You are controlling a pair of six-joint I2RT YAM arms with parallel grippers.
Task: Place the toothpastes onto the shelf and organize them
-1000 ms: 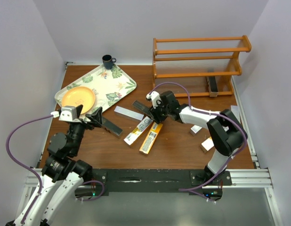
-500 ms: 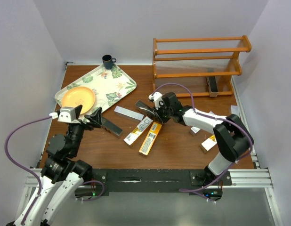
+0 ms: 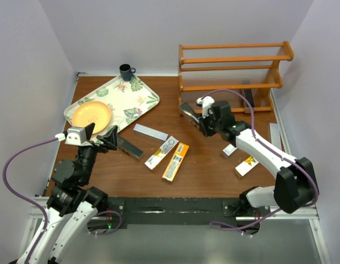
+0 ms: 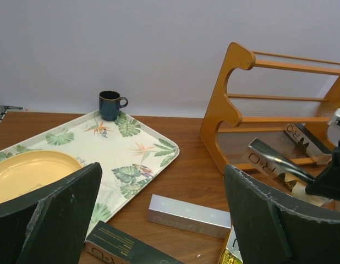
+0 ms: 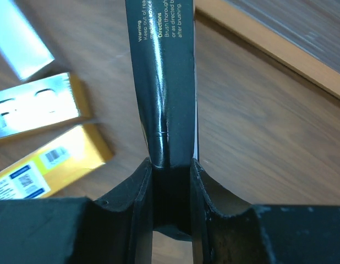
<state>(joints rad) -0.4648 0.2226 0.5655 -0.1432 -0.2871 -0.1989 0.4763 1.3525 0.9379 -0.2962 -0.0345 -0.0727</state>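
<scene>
My right gripper will move outward and to the right in the top view and turn, because its box slants. It will then release the box on the bottom level's open stretch [image 3: 227, 99].
The orange-brown shelf [image 3: 231, 70] stands at the back right, with one black toothpaste box [image 3: 248, 99] on its bottom tier. My right gripper [image 3: 206, 119] is shut on another black box [image 3: 187, 110] and holds it above the table, just in front of the shelf's left end. In the right wrist view the box [image 5: 164, 82] sits between the fingers [image 5: 171, 181]. My left gripper [image 3: 102, 137] is open and empty, over a third black box [image 3: 129, 147]. A silver box [image 3: 149, 131], a white-yellow box [image 3: 162, 152] and an orange-yellow box [image 3: 175, 160] lie mid-table.
A leaf-patterned tray [image 3: 134, 102] with a yellow plate [image 3: 92, 114] lies at the back left, a dark mug [image 3: 126, 71] on its back corner. More boxes lie at the right: a silver one [image 3: 229, 150], a white-yellow one [image 3: 246, 165] and a silver one [image 3: 274, 132].
My right arm has lifted the black box from the middle of the table and carried it right and back toward the shelf. The left arm has hardly moved.
</scene>
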